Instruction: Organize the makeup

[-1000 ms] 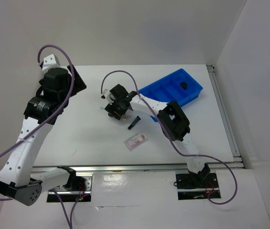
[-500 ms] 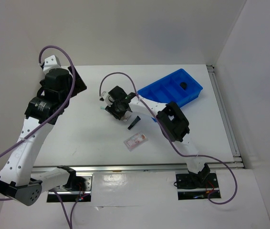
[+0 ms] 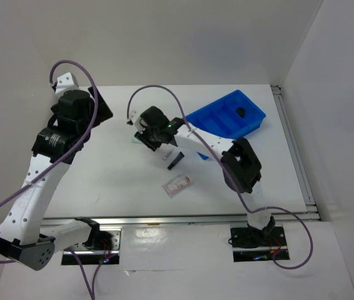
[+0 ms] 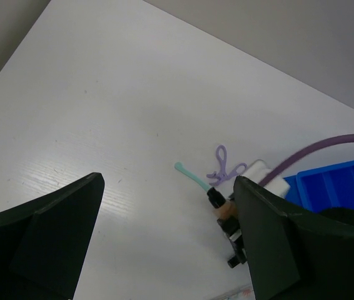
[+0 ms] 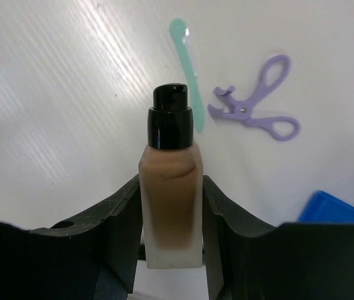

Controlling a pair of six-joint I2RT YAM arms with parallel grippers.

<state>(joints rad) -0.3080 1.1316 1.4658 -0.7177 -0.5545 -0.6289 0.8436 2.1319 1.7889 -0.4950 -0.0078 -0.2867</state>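
Note:
I will next swing my right gripper to the right in the top view and let go of the tan foundation bottle beside the round black pot [image 3: 240, 112], where the bin has room.
In the right wrist view my right gripper [image 5: 171, 187] is shut on a squared-off tan foundation bottle with a black cap [image 5: 171, 181], its fingers pressing both sides. Just beyond its cap, a mint-green stick [image 5: 186, 69] and a purple looped piece [image 5: 255, 109] lie on the table. The top view shows a slim black tube [image 3: 174, 160] and a clear pinkish packet [image 3: 177, 185] nearer the arm bases. A round black pot [image 3: 240, 112] sits in the blue bin [image 3: 217, 119]. My left gripper [image 4: 169, 181] hangs open above the table's left part, holding nothing.
The blue bin lies tilted at the back right, and its corner [image 5: 336, 209] shows close to the right gripper. A purple cable [image 4: 327, 150] arcs over the right wrist. The right wrist's white housing shows beside the purple piece.
My right gripper's fingers have shut on the tan foundation bottle, and the wrist has shifted slightly left and back. The left arm has not moved.

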